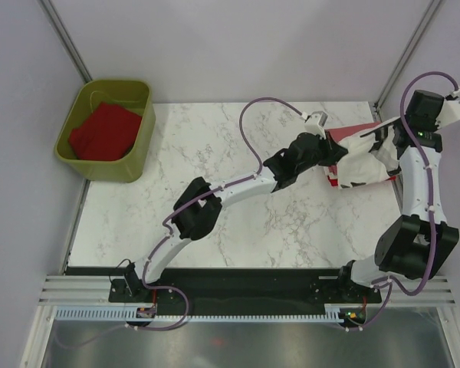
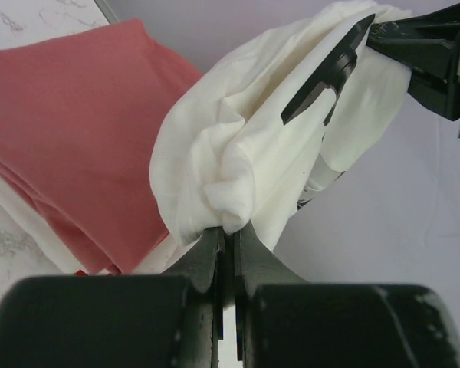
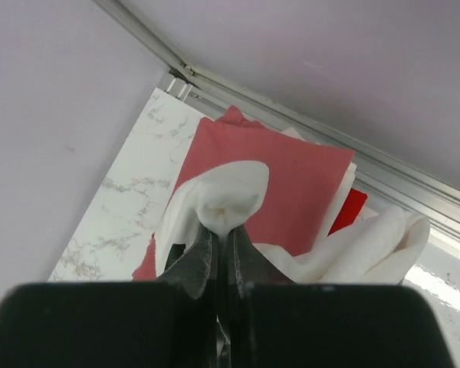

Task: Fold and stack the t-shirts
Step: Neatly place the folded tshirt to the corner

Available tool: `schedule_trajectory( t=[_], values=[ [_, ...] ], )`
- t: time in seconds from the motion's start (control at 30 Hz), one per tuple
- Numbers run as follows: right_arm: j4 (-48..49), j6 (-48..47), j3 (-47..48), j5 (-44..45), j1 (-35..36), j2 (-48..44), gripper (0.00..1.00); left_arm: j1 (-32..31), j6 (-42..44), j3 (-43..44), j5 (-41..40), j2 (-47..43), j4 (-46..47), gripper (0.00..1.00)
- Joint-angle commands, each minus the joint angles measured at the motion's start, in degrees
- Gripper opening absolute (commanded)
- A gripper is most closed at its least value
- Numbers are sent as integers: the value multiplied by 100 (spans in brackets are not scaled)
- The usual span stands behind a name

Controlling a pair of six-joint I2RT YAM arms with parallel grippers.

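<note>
I will next move my left gripper outward and down over the salmon pink t-shirt's far end and release the white fold there, because that end is bare.
A white t-shirt hangs bunched between my two grippers at the table's far right. My left gripper is shut on a fold of it. My right gripper is shut on another fold. Under it lies a stack with a salmon pink t-shirt on top, white cloth below and a bright red t-shirt at the bottom. Another bright red t-shirt lies in the olive-green tub. The right gripper's fingers show in the left wrist view.
The tub stands at the table's far left corner. Grey walls and metal frame posts close in the back and sides. The stack lies close to the table's right edge.
</note>
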Motion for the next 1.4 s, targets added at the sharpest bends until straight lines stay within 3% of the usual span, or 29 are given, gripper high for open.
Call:
schedule_trajectory(
  t=[0.0, 0.27, 0.53, 0.9, 1.23, 1.3, 1.33, 1.37],
  values=[
    [275, 288, 430, 504, -66, 223, 0, -58, 401, 810, -296, 410, 123, 2],
    [363, 411, 1107, 627, -75, 1303, 0, -14, 798, 1935, -859, 1132, 526, 2],
    [838, 508, 1099, 742, -75, 1673, 0, 170, 754, 2647, -1070, 1870, 1098, 2],
    [1707, 657, 808, 540, -66, 1814, 0, 285, 1053, 2753, -1299, 2195, 1897, 2],
    [2376, 859, 1194, 530, 57, 2621, 0, 294, 807, 3114, -1948, 2723, 2530, 2],
    [2464, 754, 1396, 478, 92, 2772, 5, 320, 737, 3123, -1984, 2802, 2680, 11],
    [2473, 754, 1450, 461, 84, 2885, 33, 337, 719, 3123, -2037, 2829, 2767, 23],
    [2490, 736, 1528, 426, 84, 2939, 48, 346, 736, 3123, -2081, 2855, 2881, 56]
  ],
)
